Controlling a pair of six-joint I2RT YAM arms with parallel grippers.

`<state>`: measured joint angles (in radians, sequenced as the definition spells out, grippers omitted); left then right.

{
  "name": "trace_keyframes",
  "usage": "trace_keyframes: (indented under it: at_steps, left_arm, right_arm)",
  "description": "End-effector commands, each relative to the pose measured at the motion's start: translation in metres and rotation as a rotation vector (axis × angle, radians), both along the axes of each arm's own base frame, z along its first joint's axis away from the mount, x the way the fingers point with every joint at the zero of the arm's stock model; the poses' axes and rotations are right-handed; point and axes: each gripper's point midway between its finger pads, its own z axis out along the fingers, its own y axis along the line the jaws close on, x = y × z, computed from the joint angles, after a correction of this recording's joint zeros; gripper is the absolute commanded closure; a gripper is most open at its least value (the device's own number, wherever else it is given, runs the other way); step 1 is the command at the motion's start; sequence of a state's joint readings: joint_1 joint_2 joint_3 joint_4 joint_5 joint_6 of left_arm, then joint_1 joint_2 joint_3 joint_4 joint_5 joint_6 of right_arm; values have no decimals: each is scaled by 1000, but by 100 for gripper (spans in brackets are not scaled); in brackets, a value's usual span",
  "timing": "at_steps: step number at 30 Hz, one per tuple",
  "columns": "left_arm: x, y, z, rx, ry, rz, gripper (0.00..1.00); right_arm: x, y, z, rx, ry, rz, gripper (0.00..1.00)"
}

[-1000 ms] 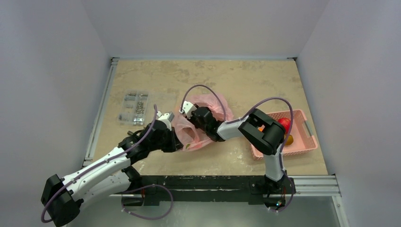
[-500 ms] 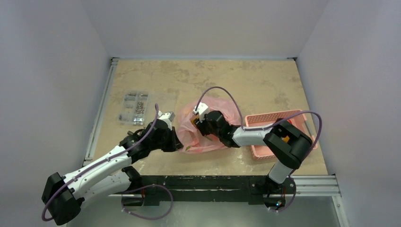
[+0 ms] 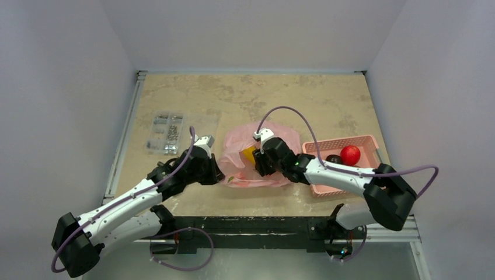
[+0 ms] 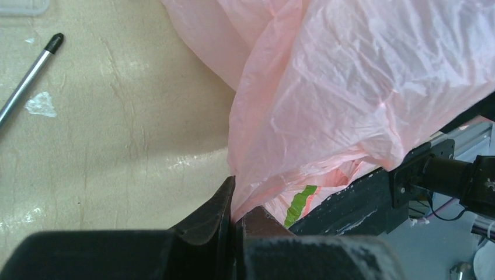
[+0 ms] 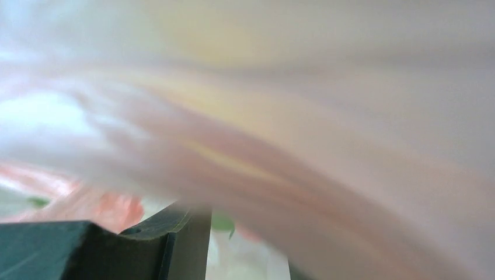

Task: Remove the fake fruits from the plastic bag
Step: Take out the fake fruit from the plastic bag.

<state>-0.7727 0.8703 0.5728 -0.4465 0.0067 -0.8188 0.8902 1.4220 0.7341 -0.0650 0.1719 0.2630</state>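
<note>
My right gripper should next lift the yellow fruit (image 3: 249, 154) out of the bag, carry it over the basket and let go of it there, as fruits lie beside the red apple (image 3: 350, 154).
The pink plastic bag (image 3: 236, 140) lies crumpled at mid-table. My left gripper (image 3: 215, 169) is shut on its left edge, and in the left wrist view the closed fingertips (image 4: 226, 195) pinch the film of the bag (image 4: 350, 87). My right gripper (image 3: 255, 162) reaches into the bag from the right, with a yellow fruit (image 3: 249, 154) at its fingertips, apparently gripped. In the right wrist view, blurred pink plastic fills nearly everything and only one dark finger (image 5: 178, 239) shows. A red apple (image 3: 350, 154) and a dark fruit (image 3: 334, 158) lie in the pink basket (image 3: 344, 142).
A clear box of small metal parts (image 3: 166, 133) sits at the left of the table. A thin rod with a black tip (image 4: 26, 81) lies on the table near the bag. The basket stands at the right, close to the right arm's elbow.
The right arm has swung rightward and drawn its gripper back across the bag, the yellow fruit moving with it. The bag has shifted and flattened. The left gripper keeps its pinch.
</note>
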Motion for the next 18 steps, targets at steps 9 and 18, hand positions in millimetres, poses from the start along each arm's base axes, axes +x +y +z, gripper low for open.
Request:
trace_keyframes:
  at_steps: [9, 18]
  left_arm:
    - [41, -3, 48, -20, -108, 51, 100]
    - [55, -15, 29, -24, -31, 0, 100]
  right_arm:
    - [-28, -10, 39, 96, 48, 4, 100]
    - [-15, 7, 137, 382, -129, -25, 100]
